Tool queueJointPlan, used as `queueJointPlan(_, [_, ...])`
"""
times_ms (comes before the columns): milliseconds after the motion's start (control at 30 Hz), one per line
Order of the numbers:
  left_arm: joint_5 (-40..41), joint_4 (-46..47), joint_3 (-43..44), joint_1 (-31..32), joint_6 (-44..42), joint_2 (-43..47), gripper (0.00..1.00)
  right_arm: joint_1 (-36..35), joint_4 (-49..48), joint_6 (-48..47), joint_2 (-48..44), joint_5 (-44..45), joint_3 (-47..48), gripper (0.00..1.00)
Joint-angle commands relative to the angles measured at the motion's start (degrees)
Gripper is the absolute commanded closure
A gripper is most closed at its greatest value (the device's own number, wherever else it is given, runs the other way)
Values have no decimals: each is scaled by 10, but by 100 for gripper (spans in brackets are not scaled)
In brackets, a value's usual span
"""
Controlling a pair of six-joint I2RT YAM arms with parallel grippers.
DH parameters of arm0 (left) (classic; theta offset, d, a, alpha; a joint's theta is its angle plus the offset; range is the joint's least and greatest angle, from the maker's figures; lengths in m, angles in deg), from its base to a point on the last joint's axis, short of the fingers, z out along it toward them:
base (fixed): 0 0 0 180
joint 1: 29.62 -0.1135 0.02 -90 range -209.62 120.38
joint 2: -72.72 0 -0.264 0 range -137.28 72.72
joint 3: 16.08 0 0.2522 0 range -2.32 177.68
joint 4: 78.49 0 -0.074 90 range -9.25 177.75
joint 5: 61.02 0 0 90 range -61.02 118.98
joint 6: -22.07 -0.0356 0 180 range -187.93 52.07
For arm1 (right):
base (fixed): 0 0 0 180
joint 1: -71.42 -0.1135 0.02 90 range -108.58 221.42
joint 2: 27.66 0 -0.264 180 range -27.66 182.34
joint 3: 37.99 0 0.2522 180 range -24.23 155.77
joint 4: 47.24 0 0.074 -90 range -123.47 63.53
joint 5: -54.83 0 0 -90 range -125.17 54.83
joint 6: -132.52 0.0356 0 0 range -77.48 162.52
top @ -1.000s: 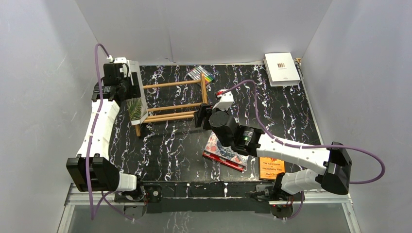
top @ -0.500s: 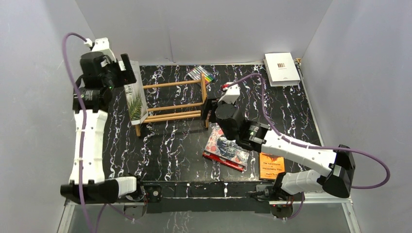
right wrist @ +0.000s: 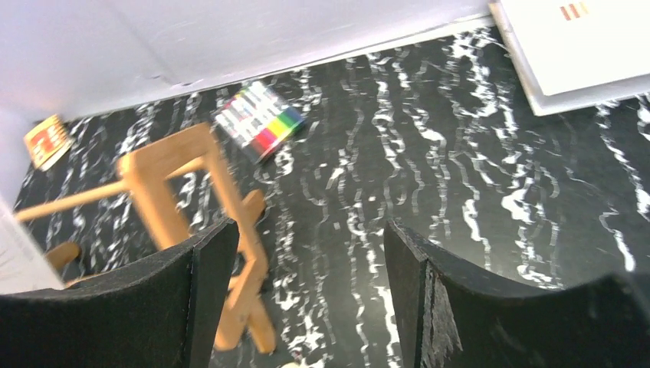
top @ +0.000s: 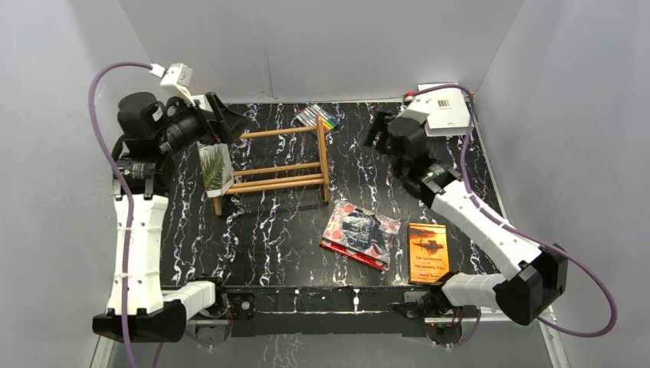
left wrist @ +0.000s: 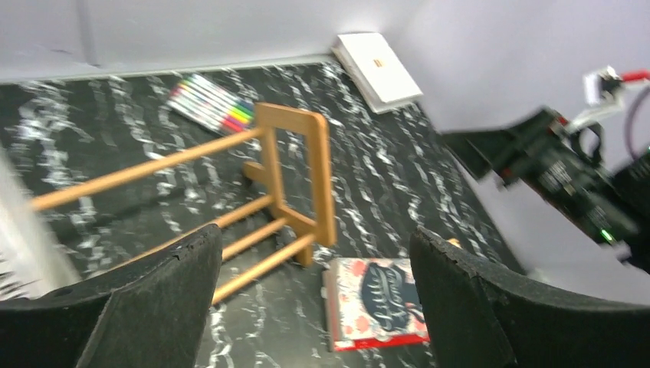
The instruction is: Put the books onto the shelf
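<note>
My right gripper needs to go down next, to the right in the top view, onto the plain white book's near side corner [top: 462, 130], because the book's far edge meets the grey panel behind the table.
The wooden shelf [top: 276, 165] [left wrist: 291, 176] stands left of centre. The white palm-leaf book [top: 214, 169] stands upright at its left end. My left gripper [top: 222, 115] [left wrist: 314, 238] hovers above and behind that book, open and empty. A red patterned book [top: 360, 234] [left wrist: 379, 303] lies flat near the front. The thin orange book [top: 428, 251] lies to its right. The plain white book [top: 451, 111] [right wrist: 582, 38] lies in the back right corner. My right gripper [top: 375, 129] [right wrist: 310, 230] hangs just left of it, open and empty.
A pack of colourful markers [top: 318, 117] [right wrist: 258, 120] lies behind the shelf's right end post [right wrist: 192, 192]. A small orange packet [right wrist: 47, 140] sits by the back wall. Grey walls close in three sides. The right arm [left wrist: 559, 169] reaches across the right half.
My left gripper opened, let go of the palm-leaf book at the shelf's left end and lifted away. My right arm swung from the shelf's right end to the back right corner.
</note>
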Motion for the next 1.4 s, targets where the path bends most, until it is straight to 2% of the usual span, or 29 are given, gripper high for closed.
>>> queueJointPlan(0, [-119, 104, -64, 40, 100, -13, 11, 134, 16, 19, 4, -114, 21, 21])
queueJointPlan(133, [-57, 107, -82, 110, 74, -34, 13, 258, 11, 51, 41, -212, 16, 22])
queueJointPlan(233, [22, 106, -94, 122, 51, -33, 13, 318, 9, 71, 83, -249, 23, 22])
queueJointPlan(467, [37, 128, -146, 134, 68, -47, 13, 448, -68, 164, 168, -355, -5, 23])
queueJointPlan(800, [37, 219, -271, 146, 135, -10, 14, 488, -168, 272, 341, -383, 54, 30])
queueJointPlan(1100, [26, 231, -269, 153, 139, -13, 14, 511, -237, 318, 481, -375, 148, 33])
queueJointPlan(1267, [26, 232, -265, 155, 142, -13, 14, 514, -191, 344, 556, -374, 232, 39])
queueJointPlan(1367, [29, 232, -264, 156, 143, -14, 14, 513, -200, 349, 575, -373, 251, 43])
